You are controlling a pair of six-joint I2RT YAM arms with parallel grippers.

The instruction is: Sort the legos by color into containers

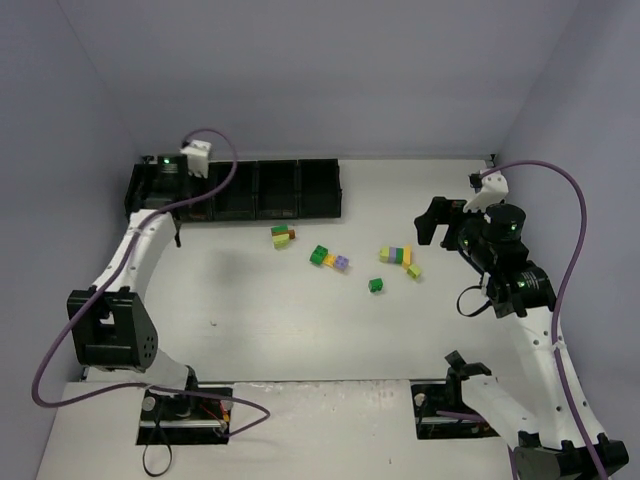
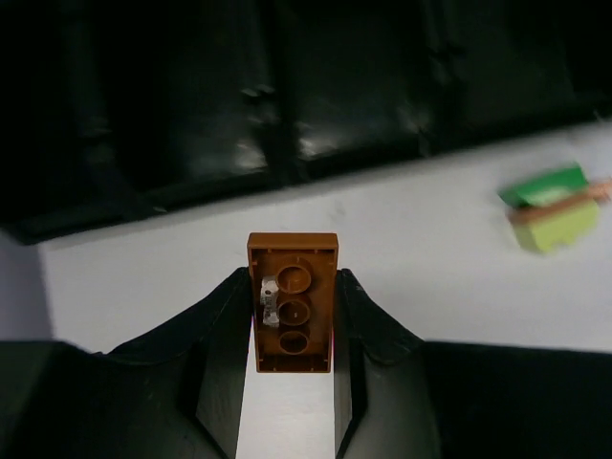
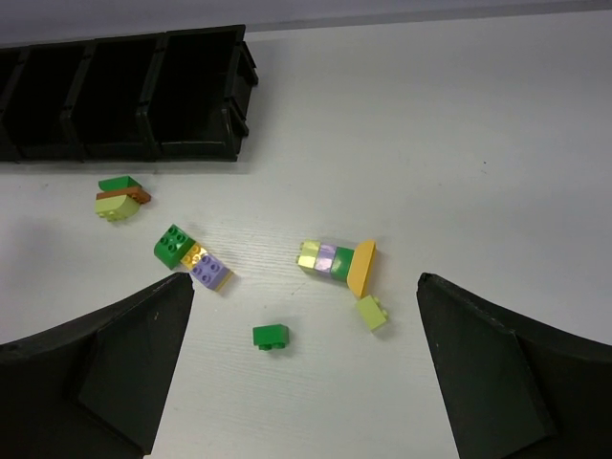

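My left gripper shifts outward, to its left in the top view, over the wall-side end container (image 2: 43, 167) next and lowers to release, since the container lies that way.
My left gripper (image 1: 160, 183) is just in front of the left part of the row of black containers (image 1: 338, 190) and is shut on an orange-brown lego (image 2: 292, 301), held underside up between its jaws (image 2: 294, 287). The container row (image 2: 191, 96) lies just beyond it. My right gripper (image 1: 440, 225) is open wide and empty (image 3: 304, 285) above the loose legos: a dark green brick (image 3: 271, 336), a lime brick (image 3: 372, 312), a joined lime-lilac-green row with a yellow slope (image 3: 335, 258), and a green-yellow-lilac cluster (image 3: 191, 258).
A small stack of green, orange-brown and lime bricks (image 1: 282, 235) lies just in front of the containers; it also shows in the left wrist view (image 2: 555, 206). The cell walls rise at left, back and right.
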